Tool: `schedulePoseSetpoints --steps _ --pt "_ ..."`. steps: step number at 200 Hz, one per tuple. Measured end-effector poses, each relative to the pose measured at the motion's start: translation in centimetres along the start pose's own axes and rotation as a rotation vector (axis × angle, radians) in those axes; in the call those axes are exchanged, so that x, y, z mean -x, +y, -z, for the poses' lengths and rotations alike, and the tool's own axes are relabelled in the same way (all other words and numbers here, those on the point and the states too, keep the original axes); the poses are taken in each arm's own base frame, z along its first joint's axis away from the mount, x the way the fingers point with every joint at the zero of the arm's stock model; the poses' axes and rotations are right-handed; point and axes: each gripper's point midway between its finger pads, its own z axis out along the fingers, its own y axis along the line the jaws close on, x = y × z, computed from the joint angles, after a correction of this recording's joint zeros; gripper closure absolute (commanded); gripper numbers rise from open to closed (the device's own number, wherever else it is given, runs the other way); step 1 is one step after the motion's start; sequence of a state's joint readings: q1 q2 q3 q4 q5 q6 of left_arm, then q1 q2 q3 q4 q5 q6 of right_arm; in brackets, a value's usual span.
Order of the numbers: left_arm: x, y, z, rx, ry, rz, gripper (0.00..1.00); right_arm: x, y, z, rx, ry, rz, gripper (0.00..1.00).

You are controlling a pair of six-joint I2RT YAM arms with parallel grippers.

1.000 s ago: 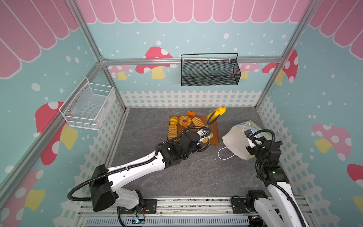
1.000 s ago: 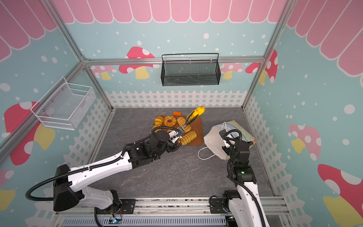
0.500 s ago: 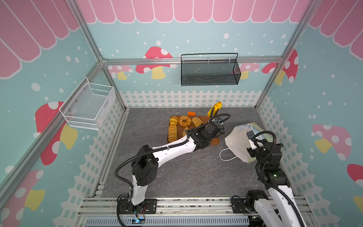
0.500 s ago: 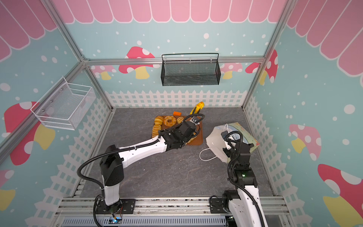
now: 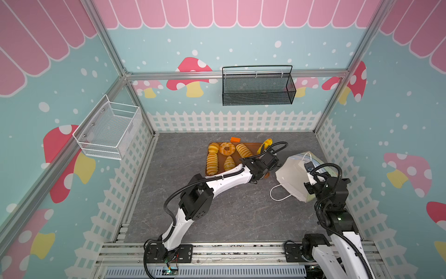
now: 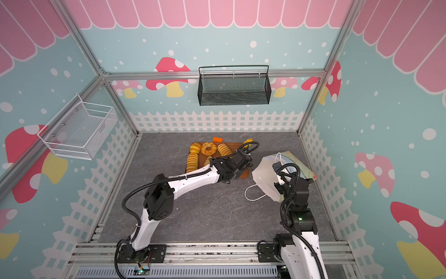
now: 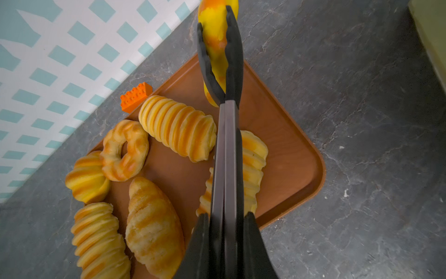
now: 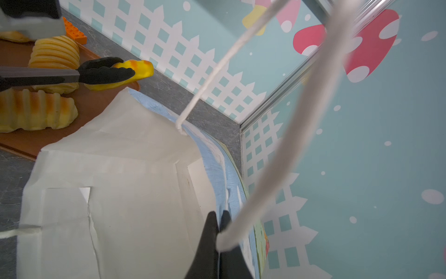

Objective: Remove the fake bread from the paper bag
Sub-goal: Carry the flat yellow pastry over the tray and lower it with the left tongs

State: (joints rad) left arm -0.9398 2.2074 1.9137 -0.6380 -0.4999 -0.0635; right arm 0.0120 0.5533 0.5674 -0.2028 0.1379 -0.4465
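Note:
My left gripper will lower to set the yellow bread onto bare tray beside the ridged roll and release the handles, since that spot is still empty and close to the tips of the tongs.
My left gripper [image 7: 225,215] [image 5: 261,160] is shut on the handles of black tongs [image 7: 226,145]. The tongs clamp a yellow piece of fake bread [image 7: 214,36] [image 5: 265,143] over the far right corner of the orange-brown tray [image 7: 284,149]. Several more pieces lie on the tray, among them a doughnut [image 5: 226,148], a croissant [image 5: 229,163] and a ridged roll [image 5: 212,163]. The paper bag [image 5: 292,178] [image 8: 120,181] leans open to the right of the tray. My right gripper [image 8: 218,215] [image 5: 309,169] is shut on its rim. Only white lining shows inside.
An orange toy brick [image 5: 235,139] lies just behind the tray. A loose cord handle [image 5: 277,195] of the bag trails on the grey floor. A black mesh basket [image 5: 258,89] hangs on the back wall and a white wire basket [image 5: 108,130] on the left wall.
My left arm has stretched out and lowered, bringing the tongs with the yellow bread down toward the tray's far right corner. The right gripper has stayed on the bag's rim.

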Motion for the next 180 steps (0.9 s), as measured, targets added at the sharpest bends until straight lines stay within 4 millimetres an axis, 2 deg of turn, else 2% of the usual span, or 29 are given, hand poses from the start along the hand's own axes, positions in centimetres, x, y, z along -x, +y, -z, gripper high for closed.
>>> schedulePoseSetpoints --steps 90,155,180 --pt "-2.9 0.5 -2.1 0.011 0.115 0.032 1.00 0.1 0.4 0.2 0.015 -0.020 -0.008 1.00" --pt "-2.7 1.9 -1.4 0.075 0.146 0.037 1.00 0.0 0.6 0.3 0.021 -0.024 -0.015 1.00" --pt "-2.8 1.8 -1.8 0.087 0.160 0.036 0.93 0.1 0.6 0.4 0.021 -0.028 -0.015 1.00"
